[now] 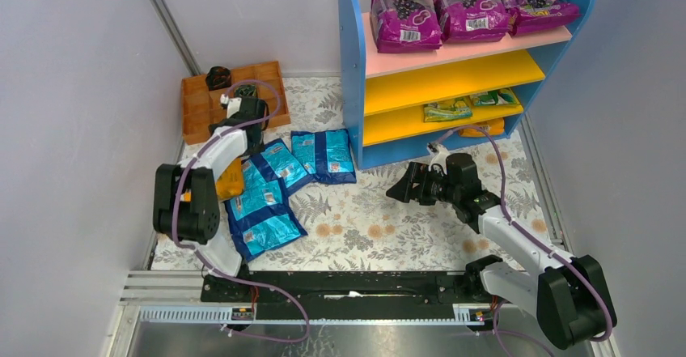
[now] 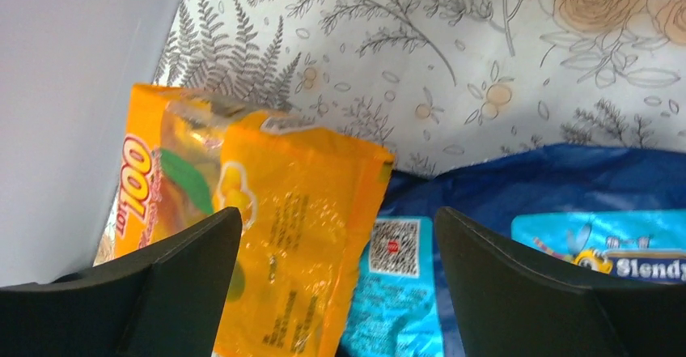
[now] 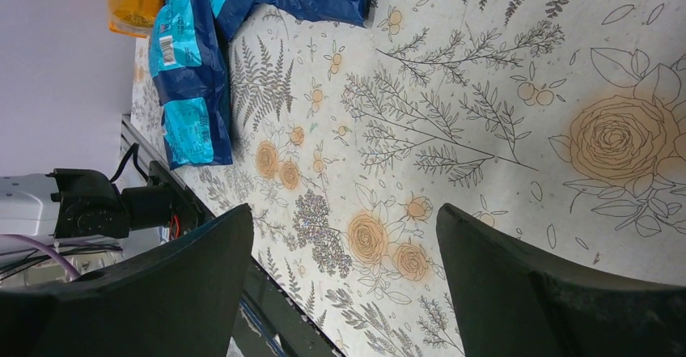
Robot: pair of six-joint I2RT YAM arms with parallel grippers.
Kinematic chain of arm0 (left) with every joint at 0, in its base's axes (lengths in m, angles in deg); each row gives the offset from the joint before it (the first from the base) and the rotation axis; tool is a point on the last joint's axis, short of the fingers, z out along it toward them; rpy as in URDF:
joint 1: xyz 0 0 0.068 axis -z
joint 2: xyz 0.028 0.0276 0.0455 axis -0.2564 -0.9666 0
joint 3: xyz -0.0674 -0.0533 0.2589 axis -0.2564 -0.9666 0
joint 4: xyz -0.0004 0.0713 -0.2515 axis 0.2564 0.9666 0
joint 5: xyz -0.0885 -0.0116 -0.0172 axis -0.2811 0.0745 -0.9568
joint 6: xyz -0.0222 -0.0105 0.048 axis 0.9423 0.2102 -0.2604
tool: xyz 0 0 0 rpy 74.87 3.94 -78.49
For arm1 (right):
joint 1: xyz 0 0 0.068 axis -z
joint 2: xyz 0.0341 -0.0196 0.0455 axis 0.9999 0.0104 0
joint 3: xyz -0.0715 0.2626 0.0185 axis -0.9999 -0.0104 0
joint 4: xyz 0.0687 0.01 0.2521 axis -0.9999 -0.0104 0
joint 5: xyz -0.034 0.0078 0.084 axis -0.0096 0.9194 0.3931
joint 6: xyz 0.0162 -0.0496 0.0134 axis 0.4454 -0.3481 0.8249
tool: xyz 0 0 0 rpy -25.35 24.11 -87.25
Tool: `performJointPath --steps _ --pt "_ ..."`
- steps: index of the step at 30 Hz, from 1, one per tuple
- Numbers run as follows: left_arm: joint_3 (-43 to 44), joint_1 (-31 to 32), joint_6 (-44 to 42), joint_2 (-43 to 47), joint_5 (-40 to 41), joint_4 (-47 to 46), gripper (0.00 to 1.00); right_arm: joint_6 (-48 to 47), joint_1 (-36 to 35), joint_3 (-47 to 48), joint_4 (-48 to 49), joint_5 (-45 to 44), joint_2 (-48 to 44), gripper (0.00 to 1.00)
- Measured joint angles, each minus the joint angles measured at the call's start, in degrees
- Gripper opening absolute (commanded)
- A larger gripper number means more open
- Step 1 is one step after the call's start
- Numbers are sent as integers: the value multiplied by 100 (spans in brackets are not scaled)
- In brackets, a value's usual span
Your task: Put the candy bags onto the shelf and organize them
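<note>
The orange bag's edge by the blue bag is under the spread fingers of my left gripper, so I need to lower that gripper around the edge and close it.
Several shiny blue candy bags (image 1: 263,211) lie overlapping on the floral mat at the left, and an orange candy bag (image 1: 230,180) lies beside them under my left arm. My left gripper (image 1: 247,134) points down over this pile. In the left wrist view it (image 2: 336,219) stands open, with the orange bag (image 2: 275,235) and a blue bag (image 2: 518,187) lying beneath its spread fingers. The shelf (image 1: 352,74) stands at the back right with green-yellow bags (image 1: 449,110) on a yellow board. My right gripper (image 1: 402,189) hovers open and empty (image 3: 344,211) in front of the shelf.
Three purple grape-print bags (image 1: 469,9) fill the pink top board. An orange compartmented tray (image 1: 194,110) with dark items sits at the back left, close to my left wrist. Grey walls close in on both sides. A black rail (image 1: 348,284) runs along the near edge.
</note>
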Motion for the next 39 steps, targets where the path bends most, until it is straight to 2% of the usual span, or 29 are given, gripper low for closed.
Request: performJointPath --steps 4,8,10,13,17,20,24,30,35,39 --pt "269 -20 4 -555 199 -70 95 -17 0 0 48 31 0 89" --pt "269 -101 -7 -887 350 -44 86 -31 0 0 48 31 0 89" --pt "269 -120 -55 -960 428 -92 76 -31 0 0 48 35 4 89" --pt "275 -170 -157 -1080 459 -157 49 -31 0 0 94 46 66 89" --pt "282 -284 -284 -1207 542 -142 23 -9 0 0 149 50 166 89" --pt "282 -332 -297 -1150 529 -133 11 26 0 0 205 70 166 89" --pt "269 -323 -315 -883 380 -52 0 57 0 0 236 92 164 89" --pt "96 -68 -216 251 -26 79 0 94 0 0 236 94 164 90" --pt "96 404 -9 1294 -765 251 0 118 0 0 238 177 164 91" --pt "96 1016 448 2076 -1419 446 0 166 -37 0 256 190 166 99"
